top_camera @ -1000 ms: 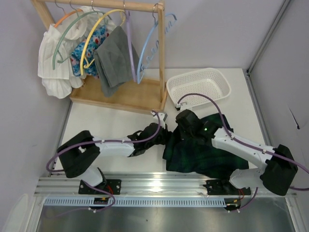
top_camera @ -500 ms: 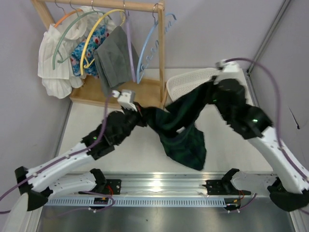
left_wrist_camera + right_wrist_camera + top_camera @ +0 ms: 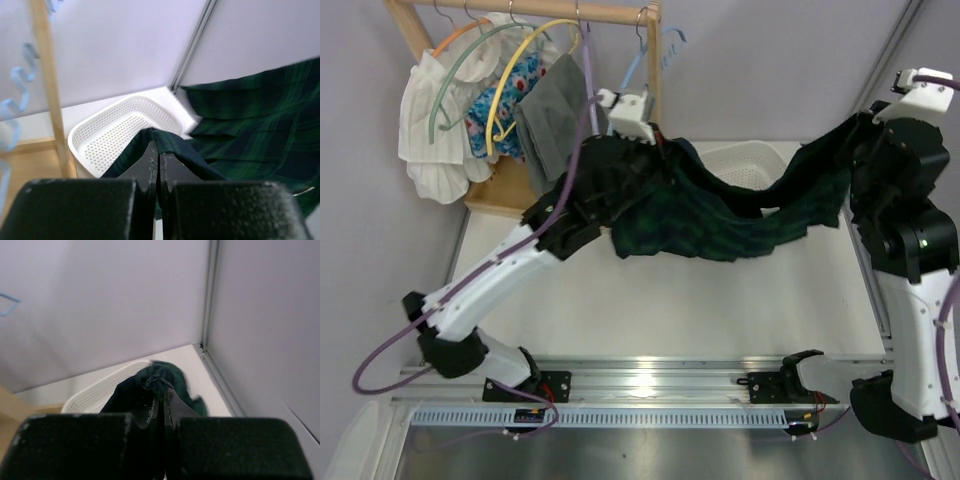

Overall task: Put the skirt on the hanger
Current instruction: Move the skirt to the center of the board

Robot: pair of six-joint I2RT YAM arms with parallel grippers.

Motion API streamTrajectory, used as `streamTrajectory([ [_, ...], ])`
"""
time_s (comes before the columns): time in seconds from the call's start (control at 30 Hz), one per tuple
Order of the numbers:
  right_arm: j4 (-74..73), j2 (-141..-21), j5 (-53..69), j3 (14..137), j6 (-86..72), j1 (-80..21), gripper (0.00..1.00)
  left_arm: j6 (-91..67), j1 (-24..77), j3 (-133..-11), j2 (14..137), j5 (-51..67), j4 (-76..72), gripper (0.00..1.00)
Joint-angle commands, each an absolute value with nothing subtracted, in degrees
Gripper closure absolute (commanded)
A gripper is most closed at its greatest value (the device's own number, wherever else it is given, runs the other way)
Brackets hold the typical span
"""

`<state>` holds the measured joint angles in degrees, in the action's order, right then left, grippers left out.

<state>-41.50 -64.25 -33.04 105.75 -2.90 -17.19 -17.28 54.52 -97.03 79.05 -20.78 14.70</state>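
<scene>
My right gripper lowers only a little next and releases the skirt while still high above the table, letting it fall toward the bare tabletop in front of the basket, where the skirt (image 3: 740, 215) has room.
The dark green plaid skirt (image 3: 740, 215) hangs stretched in the air between both grippers, above the table and the basket. My left gripper (image 3: 655, 150) is shut on one edge of the skirt (image 3: 172, 142), close to the empty light blue hanger (image 3: 625, 85) on the wooden rack. My right gripper (image 3: 855, 135) is shut on the other end of the skirt (image 3: 155, 380), held high at the far right. The blue hanger's wavy edge shows at the left of the left wrist view (image 3: 15, 95).
A wooden rack (image 3: 560, 195) at the back left holds several hangers with a white garment (image 3: 435, 120), a floral one (image 3: 510, 95) and a grey one (image 3: 555, 125). A white perforated basket (image 3: 750, 160) sits under the skirt, also in the left wrist view (image 3: 107, 140).
Both arms have lifted the skirt off the table and spread it. The left gripper rose up and back toward the blue hanger; the right gripper swung up to the far right.
</scene>
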Motion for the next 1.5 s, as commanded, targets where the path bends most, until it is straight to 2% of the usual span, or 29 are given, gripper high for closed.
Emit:
streamTrajectory([
  [0.0, -39.7, -67.6, -27.0, 110.2, -1.3, -11.8, 1.0, -12.8, 53.9, -108.9, 85.9, -20.4, 18.1, 1.0],
  [0.17, -40.2, -69.8, -22.3, 109.9, -2.8, -5.5, 1.0, -11.4, 52.2, -127.0, 98.1, -19.0, 22.7, 1.0],
  [0.3, -37.6, -71.2, -14.9, 109.2, -5.5, 2.4, 1.0, -11.7, 50.1, -134.2, 103.7, -16.2, 22.6, 1.0],
  [0.33, -36.4, -72.8, -9.6, 110.9, -7.3, 5.2, 1.0, -12.0, 49.2, -135.9, 105.3, -15.3, 21.5, 1.0],
  [0.47, -37.0, -77.3, -3.6, 118.1, -8.3, 7.3, 1.0, -11.5, 48.6, -139.4, 106.8, -13.3, 20.2, 1.0],
  [0.53, -38.1, -76.7, -3.3, 118.9, -7.0, 7.3, 1.0, -11.8, 48.6, -137.6, 105.5, -12.2, 21.4, 1.0],
  [0.63, -37.0, -72.5, -3.5, 112.7, -5.1, 7.3, 1.0, -13.5, 48.7, -126.4, 99.3, -10.5, 19.9, 1.0],
  [0.7, -35.6, -65.9, -4.4, 103.1, -4.6, 7.3, 1.0, -14.3, 49.0, -112.0, 92.2, -9.4, 14.8, 1.0],
  [0.83, -38.1, -53.8, -5.9, 85.8, -6.7, 7.3, 1.0, -11.4, 51.7, -94.6, 81.6, -7.8, 8.3, 1.0],
  [0.93, -44.9, -45.5, -4.8, 76.0, -9.6, 7.3, 0.81, -8.0, 58.5, -84.7, 76.2, -11.0, 8.1, 1.0],
  [1.0, -52.0, -40.5, -4.6, 72.4, -12.5, 7.3, 0.82, -8.6, 60.6, -77.4, 74.2, -12.7, 9.4, 1.0],
  [1.07, -56.8, -38.2, -5.3, 69.6, -15.0, 7.3, 0.78, -11.0, 63.3, -72.8, 70.5, -13.3, 8.7, 1.0],
  [1.1, -61.5, -37.2, -5.1, 69.7, -15.4, 7.3, 0.68, -11.7, 64.3, -65.9, 69.2, -13.6, 8.2, 1.0],
  [1.13, -64.0, -37.3, -4.9, 71.6, -15.3, 7.3, 0.36, -13.1, 66.2, -63.7, 68.0, -13.8, 7.7, 1.0],
  [1.17, -69.6, -37.5, -5.4, 73.4, -15.4, 7.3, 0.2, -14.0, 67.1, -62.2, 65.7, -13.7, 7.6, 0.99],
  [1.2, -72.3, -38.2, -5.9, 75.7, -15.3, 7.3, 0.06, -14.8, 68.0, -57.6, 64.5, -12.9, 7.7, 0.96],
  [1.23, -75.1, -40.0, -7.1, 78.3, -15.6, 7.2, 0.01, -16.3, 69.9, -56.5, 63.6, -12.7, 8.2, 0.89],
  [1.3, -80.2, -41.4, -7.7, 87.2, -17.4, 5.5, 0.01, -17.5, 71.8, -53.2, 61.3, -12.6, 9.7, 0.77],
  [1.33, -81.3, -43.3, -7.6, 90.4, -17.9, 4.1, 0.01, -18.6, 73.3, -52.8, 60.7, -12.6, 10.6, 0.63],
  [1.37, -82.8, -44.5, -6.4, 93.7, -18.3, 3.9, 0.01, -19.5, 73.9, -52.6, 60.3, -12.9, 11.9, 0.28],
  [1.4, -83.4, -46.0, -5.2, 99.7, -18.1, 3.9, 0.01, -20.5, 74.4, -52.5, 59.2, -13.8, 15.3, 0.11],
  [1.43, -83.6, -47.4, -3.4, 101.8, -17.1, 4.0, 0.01, -22.2, 75.0, -52.5, 58.5, -15.5, 17.0, 0.01],
  [1.47, -82.6, -49.2, 2.3, 102.6, -16.3, 3.8, 0.01, -23.2, 75.1, -52.3, 57.7, -16.2, 18.7, 0.0],
])
